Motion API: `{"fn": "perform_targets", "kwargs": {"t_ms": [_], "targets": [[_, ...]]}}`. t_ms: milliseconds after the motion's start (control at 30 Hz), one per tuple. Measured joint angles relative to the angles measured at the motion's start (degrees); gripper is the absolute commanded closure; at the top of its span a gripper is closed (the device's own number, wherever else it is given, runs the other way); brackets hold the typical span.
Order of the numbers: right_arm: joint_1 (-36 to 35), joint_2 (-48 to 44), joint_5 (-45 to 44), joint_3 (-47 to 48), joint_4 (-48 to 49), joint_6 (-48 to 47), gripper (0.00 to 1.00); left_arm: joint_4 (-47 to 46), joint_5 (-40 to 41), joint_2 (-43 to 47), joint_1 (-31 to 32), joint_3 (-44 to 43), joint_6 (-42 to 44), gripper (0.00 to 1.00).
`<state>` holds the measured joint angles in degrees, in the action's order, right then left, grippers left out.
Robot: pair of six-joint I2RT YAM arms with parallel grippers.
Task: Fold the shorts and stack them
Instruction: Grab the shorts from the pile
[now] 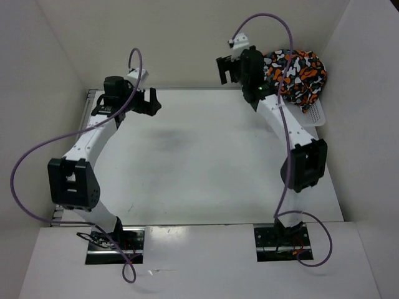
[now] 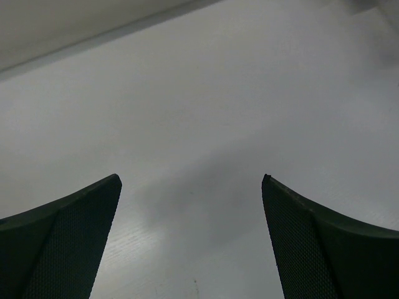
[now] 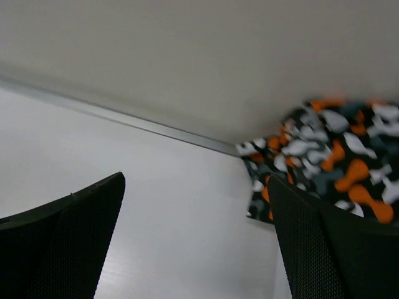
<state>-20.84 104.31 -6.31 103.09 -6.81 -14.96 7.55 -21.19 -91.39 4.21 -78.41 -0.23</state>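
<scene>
My right gripper is raised beside the shorts. I will move it down and to the right in the top view onto the shorts' near edge by the basket.
The shorts (image 1: pixel 298 76), with an orange, black, grey and white blotch print, lie bunched in a heap at the table's far right corner, partly over a white mesh basket (image 1: pixel 317 114). They also show in the right wrist view (image 3: pixel 330 159), right of the fingers. My right gripper (image 1: pixel 232 68) is open and empty, raised near the back wall just left of the shorts. My left gripper (image 1: pixel 151 101) is open and empty over bare table at the far left; its wrist view shows only the tabletop (image 2: pixel 199 112) and part of the back wall.
The white table (image 1: pixel 206 162) is enclosed by white walls at the back and both sides. The basket sits against the right wall. Purple cables loop from both arms.
</scene>
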Motion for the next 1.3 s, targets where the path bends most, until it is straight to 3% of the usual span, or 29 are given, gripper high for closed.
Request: {"fn": "perform_targets", "kwargs": {"t_ms": [200, 333, 733, 800, 833, 867, 967, 1000, 1300], "targets": [[11.72, 16.26, -15.56, 14.82, -5.38, 16.61, 0.01, 6.47, 3.89, -9.77, 2.43, -4.76, 0.00, 0.00], [15.37, 22.47, -23.08, 20.35, -7.58, 23.63, 0.01, 8.37, 5.44, -12.33, 5.44, -6.49, 0.00, 0.00], [19.69, 32.63, -28.02, 23.02, -9.27, 29.57, 0.01, 11.72, 6.54, -13.25, 7.98, -8.24, 0.00, 0.00], [20.15, 34.38, -27.74, 23.04, -9.88, 29.68, 0.17, 12.20, 6.54, -13.66, 7.98, -8.24, 0.00, 0.00], [20.35, 35.15, -27.69, 23.04, -9.97, 29.66, 0.29, 12.39, 6.56, -13.86, 8.00, -8.24, 0.00, 0.00], [20.52, 35.89, -27.71, 23.04, -9.97, 29.77, 0.52, 12.59, 6.62, -14.03, 8.00, -8.24, 0.00, 0.00], [20.79, 37.18, -27.71, 23.04, -10.08, 29.81, 0.80, 12.76, 6.86, -14.51, 8.00, -8.24, 0.00, 0.00], [20.79, 37.31, -27.58, 23.10, -10.08, 29.83, 0.97, 12.92, 6.97, -14.64, 8.00, -8.24, 0.00, 0.00], [20.83, 36.68, -24.61, 24.39, -10.16, 27.02, 1.00, 13.46, 6.45, -14.93, 8.00, -8.33, 0.00, 0.00]]}}
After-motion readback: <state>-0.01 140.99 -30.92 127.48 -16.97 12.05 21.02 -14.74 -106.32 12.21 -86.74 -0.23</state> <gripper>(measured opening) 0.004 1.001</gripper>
